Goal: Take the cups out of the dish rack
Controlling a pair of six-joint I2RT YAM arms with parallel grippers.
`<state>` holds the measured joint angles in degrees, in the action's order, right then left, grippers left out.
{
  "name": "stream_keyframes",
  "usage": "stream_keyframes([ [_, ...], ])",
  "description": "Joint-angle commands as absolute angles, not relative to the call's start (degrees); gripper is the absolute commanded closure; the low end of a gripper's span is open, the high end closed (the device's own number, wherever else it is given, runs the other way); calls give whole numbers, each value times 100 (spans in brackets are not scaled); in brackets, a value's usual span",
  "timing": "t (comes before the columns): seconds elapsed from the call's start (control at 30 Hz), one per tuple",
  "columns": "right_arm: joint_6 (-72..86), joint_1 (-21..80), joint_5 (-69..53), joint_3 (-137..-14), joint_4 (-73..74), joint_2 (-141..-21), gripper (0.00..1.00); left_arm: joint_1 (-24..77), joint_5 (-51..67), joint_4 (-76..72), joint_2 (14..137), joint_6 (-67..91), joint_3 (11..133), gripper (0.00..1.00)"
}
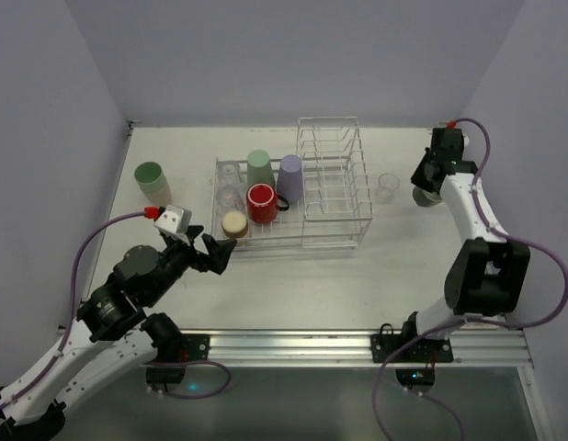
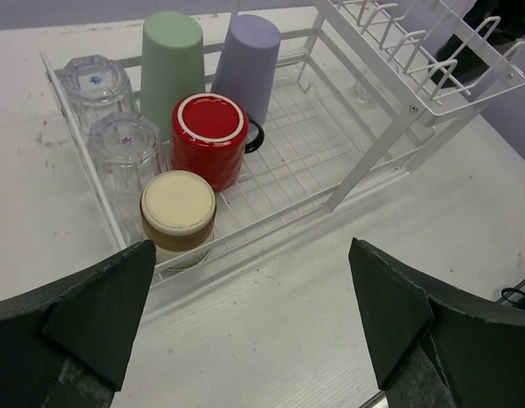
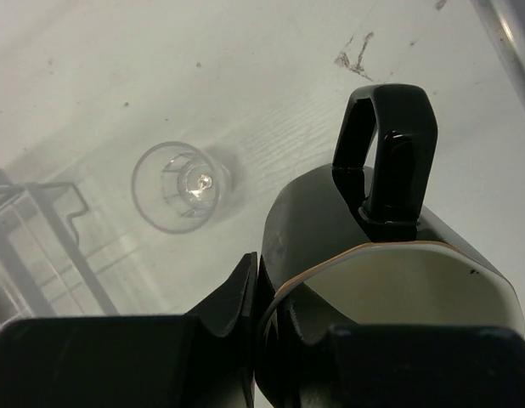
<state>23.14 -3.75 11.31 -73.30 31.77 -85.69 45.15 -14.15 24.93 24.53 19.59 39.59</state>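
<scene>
Bare table lies open beside the upright clear glass. My right gripper will next move down and slightly toward that glass and let go of the black mug's rim.
The white dish rack (image 1: 330, 118) stands mid-table. Its basket holds two clear glasses (image 1: 229, 172), a pale green tumbler (image 1: 258, 168), a lavender tumbler (image 1: 290, 176), a red mug (image 1: 262, 203) and a tan cup (image 1: 233, 224), all upside down. My left gripper (image 1: 215, 253) is open and empty just before the basket's near left corner; in the left wrist view the tan cup (image 2: 177, 208) is nearest my left gripper (image 2: 254, 314). My right gripper (image 3: 275, 314) is shut on the rim of the black mug (image 3: 347, 221), right of the rack.
A second pale green tumbler (image 1: 153, 181) stands on the table far left. A clear glass (image 1: 387, 186) stands upright between the rack and the black mug, also in the right wrist view (image 3: 179, 187). Walls close the table's left, back and right.
</scene>
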Motion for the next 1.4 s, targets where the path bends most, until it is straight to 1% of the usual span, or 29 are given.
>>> stream_keyframes([
  [0.0,2452,-510,642,-8163,2732,-9086,100,4535,-1301,2487,2373,1696,3964,0],
  [0.17,2443,-510,633,-8411,2830,-9982,100,4526,-1195,2487,2259,1670,3981,0],
  [0.47,2452,-545,764,-8631,2927,-10626,99,4518,-1257,2496,2329,1661,3964,0],
  [0.5,2452,-562,765,-8631,2935,-10661,97,4518,-1292,2505,2338,1670,3964,0],
  [0.63,2426,-580,818,-8648,2935,-10687,82,4509,-1415,2540,2355,1696,3964,0],
  [0.67,2426,-589,809,-8683,2970,-10696,74,4500,-1424,2549,2373,1696,3964,0],
  [0.73,2434,-589,826,-8754,3032,-10670,68,4500,-1468,2558,2399,1705,3964,0],
  [0.77,2443,-589,835,-8771,3050,-10626,62,4509,-1476,2558,2408,1705,3964,0],
  [0.8,2461,-589,826,-8798,3067,-10574,59,4509,-1511,2566,2426,1722,3973,0],
  [0.83,2470,-589,826,-8798,3067,-10408,56,4500,-1581,2575,2461,1731,3981,0],
  [0.87,2487,-598,800,-8824,3059,-10302,50,4500,-1626,2593,2487,1740,3990,0],
  [0.9,2522,-589,765,-8833,3067,-10205,48,4500,-1696,2593,2513,1758,3990,0],
  [1.03,2742,-589,528,-8746,2954,-9573,46,4491,-1819,2637,2724,1924,4052,0],
  [1.17,3067,-580,133,-7903,2199,-8440,45,4500,-1951,2680,3049,2135,4236,0],
  [1.2,3198,-571,45,-7432,1988,-7915,44,4500,-1977,2715,3154,2188,4289,0],
  [1.27,3304,-545,-298,-6911,1356,-7359,43,4500,-2030,2742,3479,2346,4350,0],
  [1.3,3409,-528,-377,-6438,1180,-6852,43,4500,-2030,2742,3611,2390,4403,1],
  [1.33,3462,-493,-474,-6207,917,-6603,43,4509,-2048,2707,3882,2469,4429,2],
  [1.37,3567,-466,-692,-5744,575,-6087,42,4509,-2039,2672,4189,2487,4499,3],
])
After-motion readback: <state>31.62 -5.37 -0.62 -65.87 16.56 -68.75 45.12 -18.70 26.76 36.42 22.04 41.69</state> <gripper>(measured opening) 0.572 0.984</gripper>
